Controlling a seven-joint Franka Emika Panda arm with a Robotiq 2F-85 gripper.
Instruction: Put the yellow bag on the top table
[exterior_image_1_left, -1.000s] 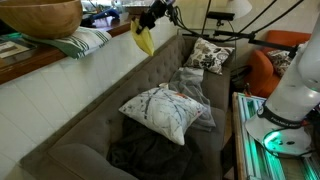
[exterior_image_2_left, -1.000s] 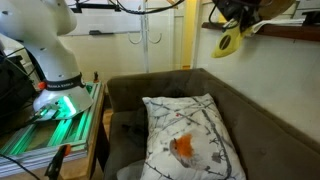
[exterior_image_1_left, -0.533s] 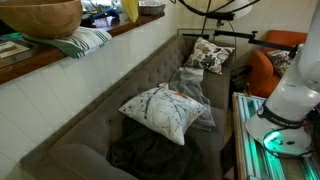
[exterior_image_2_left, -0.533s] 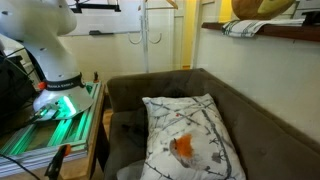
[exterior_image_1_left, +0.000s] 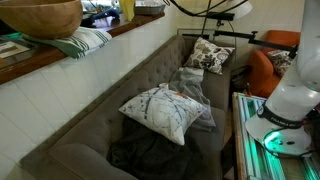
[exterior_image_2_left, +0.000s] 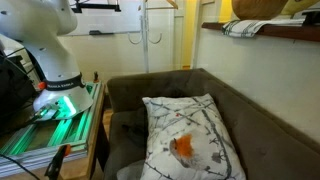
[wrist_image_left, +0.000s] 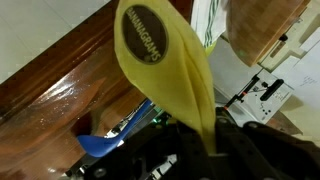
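Observation:
Next, my gripper moves outward, over the bare wood (exterior_image_1_left: 117, 20) (wrist_image_left: 112, 106) beside the blue object, and releases the yellow bag, since the bag hangs close to the table's front edge.
The yellow bag (wrist_image_left: 160, 60), with a dark round label, fills the wrist view and hangs pinched between the fingers of my gripper (wrist_image_left: 197, 140), which is shut on it. Below it lies the brown wooden top table (wrist_image_left: 50, 80). In an exterior view only a strip of the yellow bag (exterior_image_1_left: 128, 10) shows at the top edge, above the wooden top table (exterior_image_1_left: 45, 57); the gripper itself is out of frame there. In an exterior view a yellow patch (exterior_image_2_left: 297, 8) shows above the top table (exterior_image_2_left: 275, 33), at the upper right.
A wooden bowl (exterior_image_1_left: 40, 15) and a green striped towel (exterior_image_1_left: 85, 40) sit on the ledge. Below is a grey sofa (exterior_image_1_left: 95, 115) with patterned pillows (exterior_image_1_left: 160, 108) (exterior_image_1_left: 210, 55) and a dark cloth (exterior_image_1_left: 150, 152). The robot base (exterior_image_1_left: 290, 110) stands at the right.
The gripper has carried the yellow bag upward and over the ledge. It hung in front of the wall a second ago and is now nearly out of both exterior views.

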